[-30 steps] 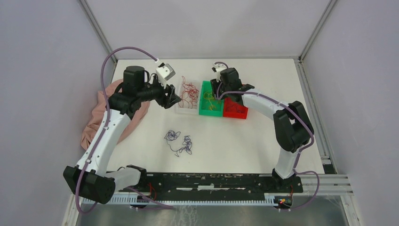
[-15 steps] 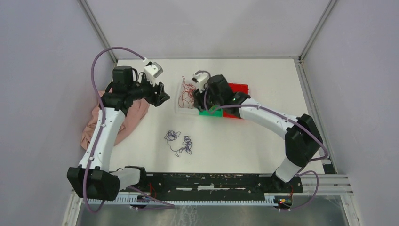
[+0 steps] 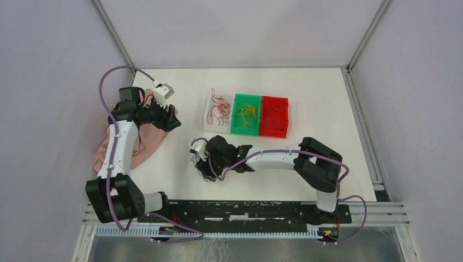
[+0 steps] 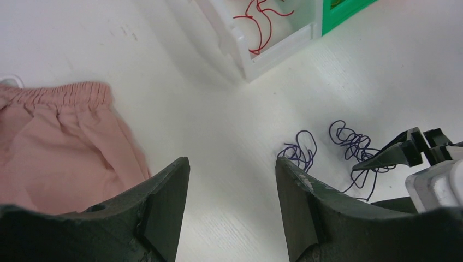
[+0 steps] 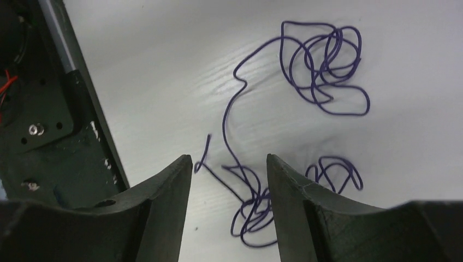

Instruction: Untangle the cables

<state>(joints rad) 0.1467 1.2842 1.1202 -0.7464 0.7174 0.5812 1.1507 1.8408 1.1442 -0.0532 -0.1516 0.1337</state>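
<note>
I will next shift my right gripper to its left in the top view and lower it, since the joining piece of cable (image 5: 237, 73) lies below there, clear of the cables' loops.
Purple cables (image 5: 322, 71) lie loose on the white table in two curly clumps joined by a strand. My right gripper (image 5: 229, 158) is open, low over the nearer clump (image 5: 256, 210), which lies between its fingers. In the top view the right gripper (image 3: 205, 166) hides most of the purple cables (image 3: 195, 159). My left gripper (image 4: 232, 161) is open and empty above bare table, left of the purple cables (image 4: 297, 153); it sits by the pink cloth in the top view (image 3: 173, 119). Dark red cables (image 3: 219, 106) lie in the white bin, yellow ones (image 3: 247, 112) in the green bin.
Three bins stand side by side at the back: white (image 3: 208, 123), green (image 3: 236, 128) and red (image 3: 273, 123). A pink cloth (image 3: 123, 142) lies at the table's left edge, also in the left wrist view (image 4: 54, 147). The black base rail (image 3: 245, 210) runs along the front.
My right arm has swung from the green bin forward and down over the purple cables. My left arm has drawn back left, away from the white bin toward the cloth.
</note>
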